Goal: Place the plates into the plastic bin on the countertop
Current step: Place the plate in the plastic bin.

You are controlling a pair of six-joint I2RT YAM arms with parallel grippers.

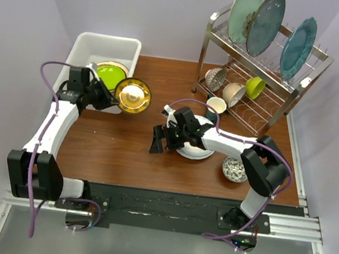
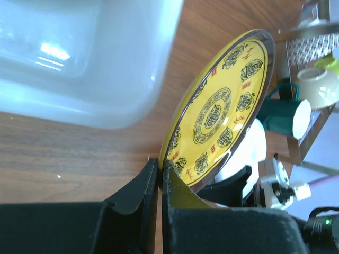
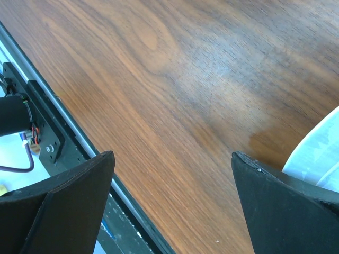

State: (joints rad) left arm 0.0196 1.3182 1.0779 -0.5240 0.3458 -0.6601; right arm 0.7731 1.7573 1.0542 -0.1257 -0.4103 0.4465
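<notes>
My left gripper should next carry the yellow plate over the lime green plate (image 1: 110, 73), which lies outward of the gripper and to its left in the top view, and let go.
My left gripper (image 1: 112, 100) is shut on the rim of a yellow patterned plate (image 1: 132, 94), holding it tilted just right of the white plastic bin (image 1: 85, 48). In the left wrist view the plate (image 2: 222, 106) stands on edge between my closed fingers (image 2: 151, 182), beside the bin's wall (image 2: 122, 69). A lime green plate (image 1: 110, 73) lies inside the bin. My right gripper (image 1: 157, 139) is open and empty over the countertop (image 1: 111, 145), left of a white plate (image 1: 196, 150). In the right wrist view the white plate's edge (image 3: 318, 153) shows at right.
A steel wire rack (image 1: 267, 83) at back right holds large teal and blue-grey plates (image 1: 257, 20), bowls and a green cup. A dark green mug (image 1: 215, 105) stands before it. A small patterned bowl (image 1: 235, 170) sits at front right. The table's front edge rail (image 3: 63, 143) is close.
</notes>
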